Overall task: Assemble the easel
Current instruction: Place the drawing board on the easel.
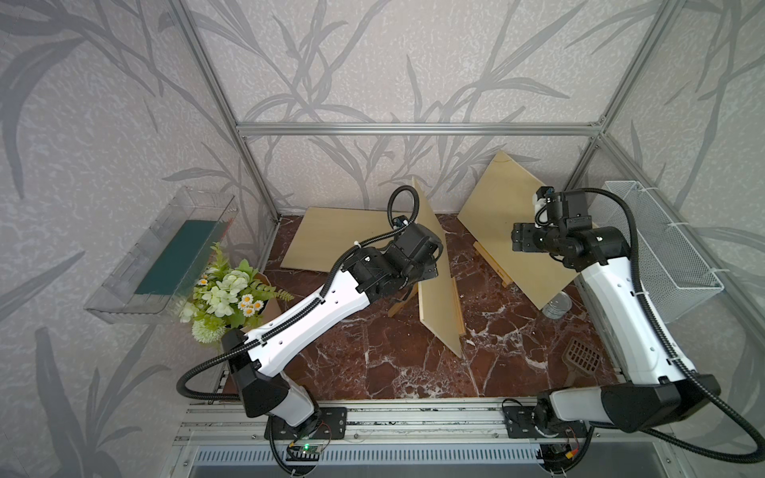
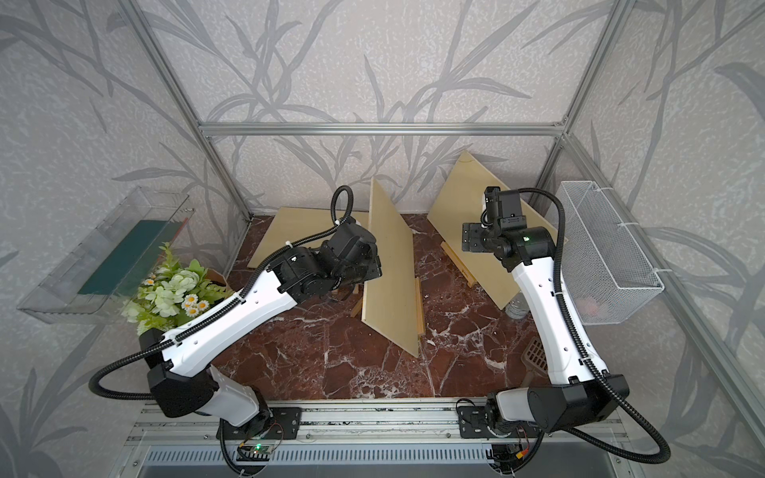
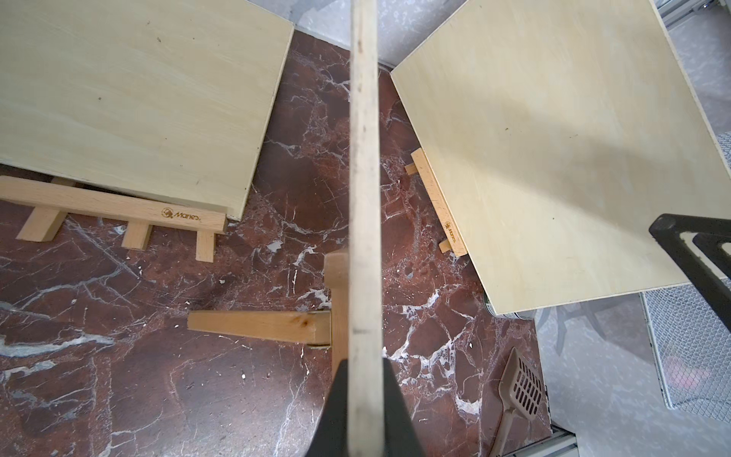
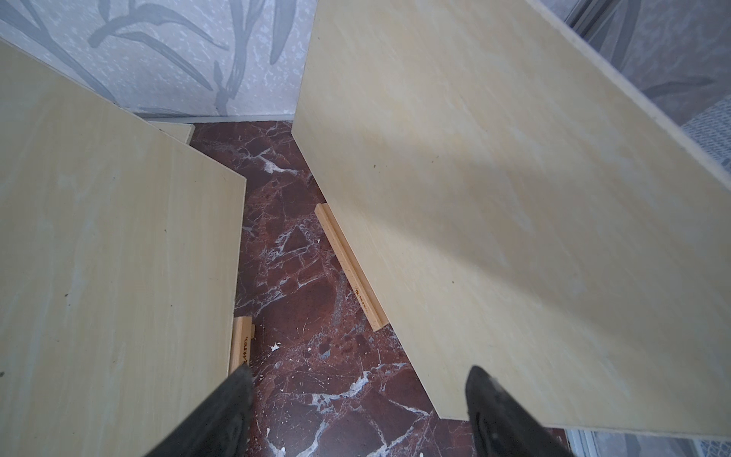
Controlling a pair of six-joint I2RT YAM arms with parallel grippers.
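Observation:
My left gripper pulls back toward the ledge's near end and releases the middle board's top edge next, since the middle board juts more past its easel's far end.
Three pale wooden boards are on the marble table. The middle board stands on edge against a wooden easel, whose back leg sticks out behind. My left gripper is shut on this board's top edge. The left board lies over another easel. At the right, a third board leans on an easel with a front ledge. My right gripper hangs open and empty above the gap between the middle and right boards.
A flower bouquet and a clear plastic bin are at the left. A white wire basket hangs on the right frame. A clear glass and a beige slotted scoop lie near the right arm.

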